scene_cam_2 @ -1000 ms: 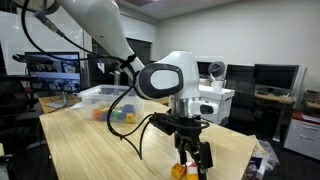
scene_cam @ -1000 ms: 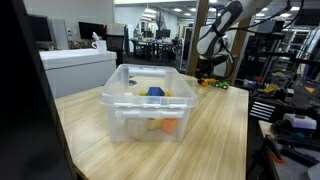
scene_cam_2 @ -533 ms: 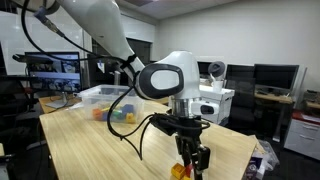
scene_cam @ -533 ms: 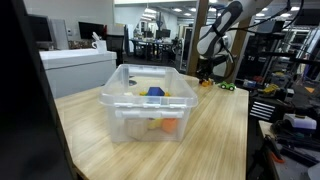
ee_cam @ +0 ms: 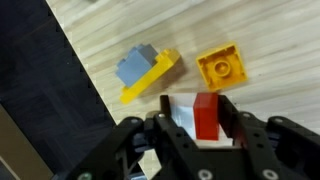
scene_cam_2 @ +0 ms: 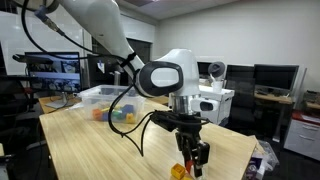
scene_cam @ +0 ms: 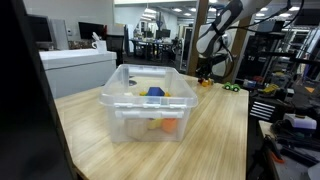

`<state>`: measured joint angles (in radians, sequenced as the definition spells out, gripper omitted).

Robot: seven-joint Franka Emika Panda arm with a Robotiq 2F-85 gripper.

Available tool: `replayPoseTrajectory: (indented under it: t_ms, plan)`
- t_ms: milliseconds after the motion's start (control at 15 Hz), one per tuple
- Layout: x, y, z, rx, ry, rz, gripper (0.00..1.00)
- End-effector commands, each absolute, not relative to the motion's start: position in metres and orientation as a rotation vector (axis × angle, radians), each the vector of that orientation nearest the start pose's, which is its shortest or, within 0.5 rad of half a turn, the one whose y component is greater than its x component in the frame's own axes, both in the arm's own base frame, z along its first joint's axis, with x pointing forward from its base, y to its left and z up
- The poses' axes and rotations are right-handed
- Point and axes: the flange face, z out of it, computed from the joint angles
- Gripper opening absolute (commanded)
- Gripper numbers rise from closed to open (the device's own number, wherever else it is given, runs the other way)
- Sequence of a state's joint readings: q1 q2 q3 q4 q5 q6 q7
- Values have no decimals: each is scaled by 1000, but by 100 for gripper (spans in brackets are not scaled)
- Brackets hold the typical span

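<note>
My gripper goes up and across the table to the clear plastic bin next. It then goes down over the bin's open top to release there, because coloured blocks lie inside.
In the wrist view my gripper is shut on a small block, red on one side and white on the other, held between the two fingers. On the wooden table just beyond it lie a yellow piece with a grey block on top and an orange-yellow square brick. In an exterior view the gripper hangs a little above the table's end, beside an orange brick. In an exterior view the arm stands at the far end of the table.
A clear plastic bin holding several coloured blocks stands mid-table, also in an exterior view. The table edge runs close to the gripper, with dark floor beyond. Small green items lie near the far end. Desks and monitors surround the table.
The jaws, wide apart a second ago, have shut on the red and white block, and the gripper has risen a little above the table.
</note>
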<state>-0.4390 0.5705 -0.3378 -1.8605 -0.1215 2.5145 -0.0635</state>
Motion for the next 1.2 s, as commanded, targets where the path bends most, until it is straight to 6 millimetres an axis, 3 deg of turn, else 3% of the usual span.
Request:
replayPoseTrajectory:
  t_ms: [0, 267, 400, 467, 733, 1133]
  plan:
    - [481, -426, 282, -3277, 906, -35, 24]
    - [495, -394, 353, -3277, 840, -107, 24]
    - [501, -367, 395, -3261, 762, -153, 24]
    - [501, -343, 413, -3255, 666, -176, 24]
    - [495, -281, 446, -3219, 393, -219, 24]
    - [463, -202, 459, -3100, -17, -192, 24]
